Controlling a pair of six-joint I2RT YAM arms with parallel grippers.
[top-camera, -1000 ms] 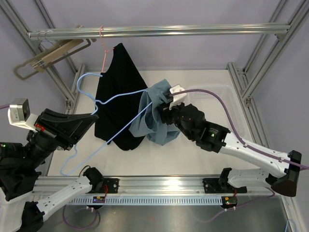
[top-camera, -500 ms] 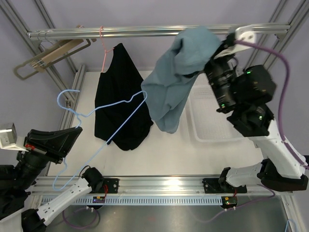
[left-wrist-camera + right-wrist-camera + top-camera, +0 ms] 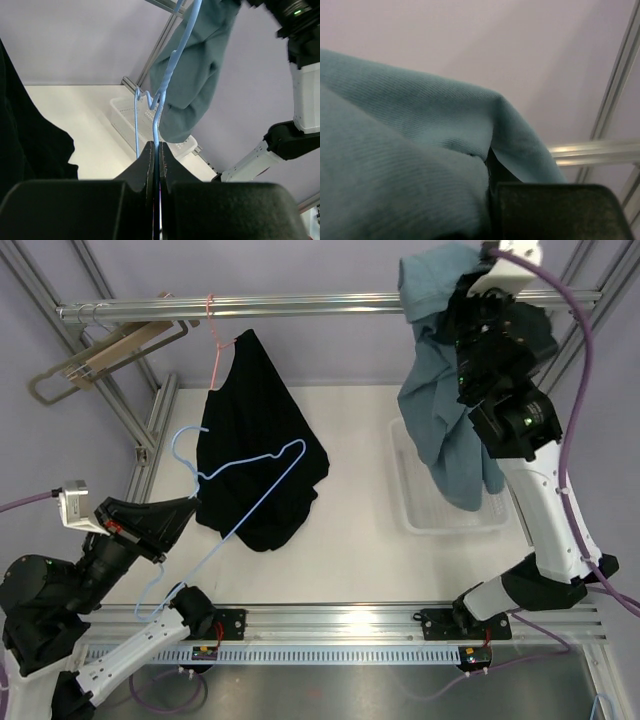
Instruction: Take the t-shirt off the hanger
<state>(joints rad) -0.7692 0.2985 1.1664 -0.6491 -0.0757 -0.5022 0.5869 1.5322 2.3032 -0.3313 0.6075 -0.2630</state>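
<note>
My right gripper lowers over the white basket next and releases the shirt's fabric there, since the shirt hangs clear of the bare hanger.
The teal t-shirt hangs free from my right gripper, which is raised high at the top right and shut on the shirt's fabric. The shirt's lower end dangles over the white basket. The light blue wire hanger is bare and tilted in the air at the left. My left gripper is shut on its wire. The shirt also shows in the left wrist view, apart from the hanger.
A black garment hangs on a pink hanger from the metal rail. A wooden hanger hangs at the rail's left end. Frame posts stand at both sides.
My right gripper has lifted the teal shirt up and to the right, off the blue hanger and over the basket. My left gripper has shifted the bare hanger slightly.
</note>
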